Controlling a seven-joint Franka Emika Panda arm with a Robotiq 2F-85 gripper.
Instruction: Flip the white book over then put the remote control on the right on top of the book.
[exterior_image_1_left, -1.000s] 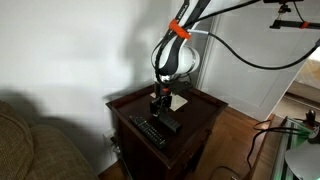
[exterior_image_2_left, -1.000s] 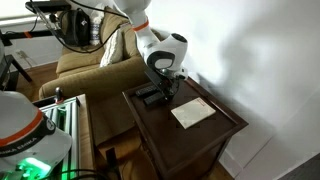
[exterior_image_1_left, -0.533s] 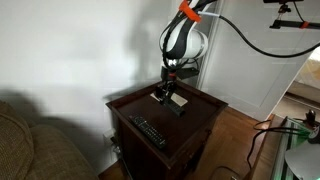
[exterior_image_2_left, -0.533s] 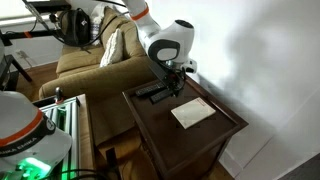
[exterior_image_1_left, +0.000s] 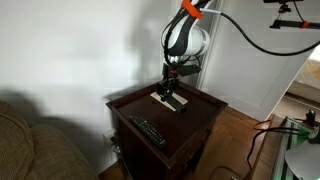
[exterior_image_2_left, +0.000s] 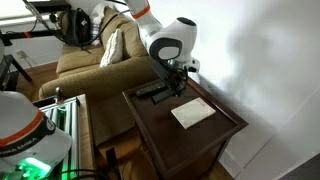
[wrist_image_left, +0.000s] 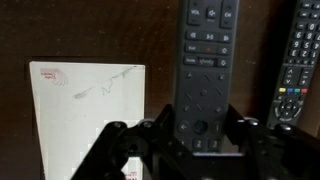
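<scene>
The held remote hangs beside the book. It goes left in the wrist view next with my gripper, comes down onto the white cover (exterior_image_2_left: 192, 112) (wrist_image_left: 90, 125) and gets released.
My gripper (wrist_image_left: 197, 130) is shut on a slim black remote control (wrist_image_left: 203, 60) and holds it above the dark wooden table. The white book (wrist_image_left: 88, 110) lies flat on the table, to the left of the held remote in the wrist view. Its cover shows faint marks. Both exterior views show the gripper (exterior_image_1_left: 170, 84) (exterior_image_2_left: 176, 80) hanging over the table beside the book (exterior_image_1_left: 179, 102) (exterior_image_2_left: 193, 113). The held remote (exterior_image_1_left: 166, 96) sticks out below the fingers. A second black remote (wrist_image_left: 303, 50) lies on the table to the right in the wrist view.
The second remote (exterior_image_1_left: 150, 131) (exterior_image_2_left: 149, 92) lies near the table's edge on the couch side. The dark wooden side table (exterior_image_1_left: 205, 112) (exterior_image_2_left: 160, 125) stands against a white wall. A couch (exterior_image_2_left: 85, 65) is beside it. Cables and equipment (exterior_image_2_left: 20, 130) stand nearby.
The gripper has risen with the remote and moved away from the second remote towards the white book. Over the last half second it has barely moved.
</scene>
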